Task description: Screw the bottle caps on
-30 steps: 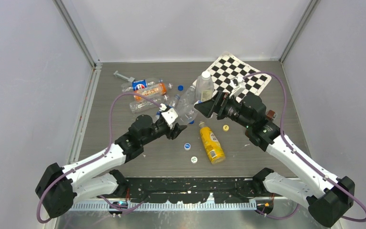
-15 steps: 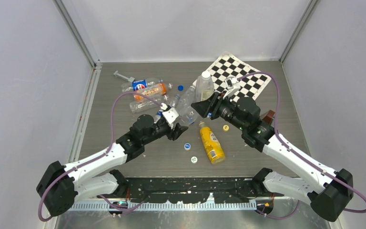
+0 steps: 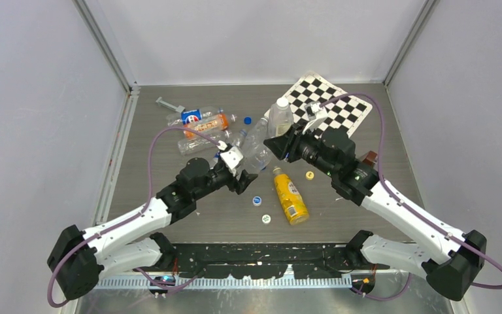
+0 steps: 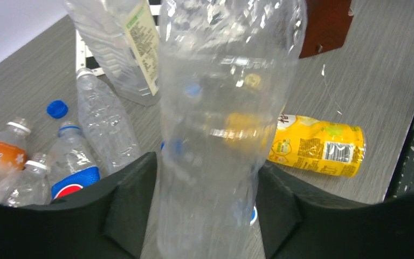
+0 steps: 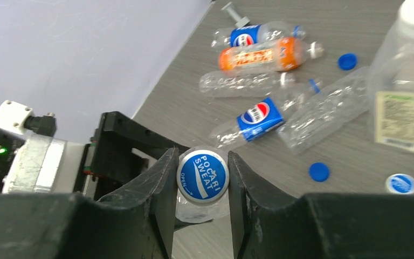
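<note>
The cap is on the clear bottle's neck, so my right gripper needs to carry that bottle outward and down next, beside the squarish bottle, by the checkerboard.
A clear, crumpled bottle [image 3: 256, 156] hangs above the table between my two grippers. In the left wrist view the bottle [image 4: 215, 118] fills the gap of my left gripper [image 4: 207, 210], and both fingers [image 4: 132, 205] are opening away from its sides. My left gripper [image 3: 243, 178] is letting go of its lower body. My right gripper [image 5: 202, 162] is shut on a blue-and-white bottle cap [image 5: 202, 175], which sits on the bottle's neck. In the top view the right gripper [image 3: 276, 145] meets the bottle's upper end.
A squarish bottle with a pale label [image 3: 280, 118] stands at the back by the checkerboard [image 3: 340, 108]. A yellow bottle [image 3: 290, 195] lies in front. Pepsi and orange-labelled bottles [image 3: 202, 120] lie back left. Loose caps: blue [image 3: 247, 120], blue-and-white [image 3: 257, 201], yellow [image 3: 310, 174].
My right gripper has moved left onto the bottle's neck and has shut on the cap. The left arm has stayed almost in place with the bottle.
</note>
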